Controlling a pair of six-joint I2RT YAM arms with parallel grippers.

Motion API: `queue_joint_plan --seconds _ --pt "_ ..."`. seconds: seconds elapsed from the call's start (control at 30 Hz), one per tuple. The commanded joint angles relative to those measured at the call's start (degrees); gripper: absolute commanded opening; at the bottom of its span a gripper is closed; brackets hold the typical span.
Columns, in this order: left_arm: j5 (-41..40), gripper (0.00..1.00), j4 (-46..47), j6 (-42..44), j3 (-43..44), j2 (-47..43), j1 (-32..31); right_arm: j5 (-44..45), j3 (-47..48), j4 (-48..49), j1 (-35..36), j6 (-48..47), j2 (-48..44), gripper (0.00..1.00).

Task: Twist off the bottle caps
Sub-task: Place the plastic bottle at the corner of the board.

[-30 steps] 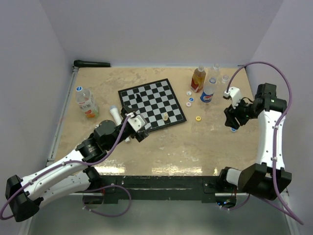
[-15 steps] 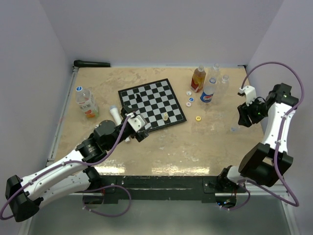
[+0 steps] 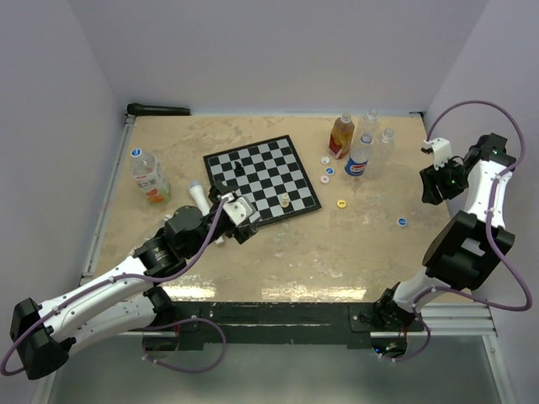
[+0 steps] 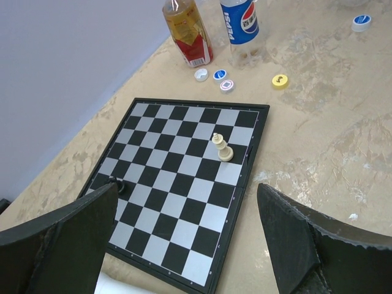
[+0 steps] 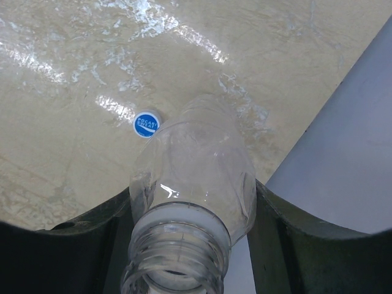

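Observation:
The right gripper should next go down a little beside the wall and bring the clear bottle down onto bare table near the blue cap, because the clear bottle's neck is already capless.
My right gripper [image 3: 436,183] is raised by the right wall and shut on a clear, capless bottle [image 5: 195,177], whose open threaded neck points at the wrist camera. A blue cap [image 5: 147,124] lies on the table below it, and also shows in the top view [image 3: 403,222]. My left gripper [image 3: 240,220] is open and empty over the near corner of the chessboard [image 3: 263,177]. Its fingers [image 4: 306,245] frame the board in the left wrist view. An orange-labelled bottle [image 3: 340,136], a Pepsi bottle [image 3: 360,156] and clear bottles [image 3: 386,140] stand at the back. Loose caps [image 3: 327,168] and a yellow cap [image 3: 341,203] lie near them.
A bottle with a blue cap [image 3: 147,175] stands at the left. A white tube [image 3: 200,198] lies beside the left gripper. Two chess pieces [image 4: 222,147] stand on the board. A black bar [image 3: 157,109] lies in the back left corner. The right wall is close to the right arm.
My right gripper moved right and back toward the wall with the clear bottle in it, leaving the blue cap on the table. The left arm barely moved.

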Motion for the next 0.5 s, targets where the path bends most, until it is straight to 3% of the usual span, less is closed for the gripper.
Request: queue_joint_plan --seconds 0.0,0.3,0.47 --pt "-1.29 1.0 1.31 0.91 -0.09 1.33 0.3 0.48 2.44 2.42 -0.14 1.31 0.98 0.12" --pt "-1.64 1.0 1.31 0.91 -0.18 2.04 0.3 0.48 2.54 2.68 -0.14 0.96 3.71 0.17" --pt "-1.55 1.0 1.22 0.91 -0.18 1.6 0.3 1.18 1.48 3.12 -0.14 0.87 3.71 0.25"
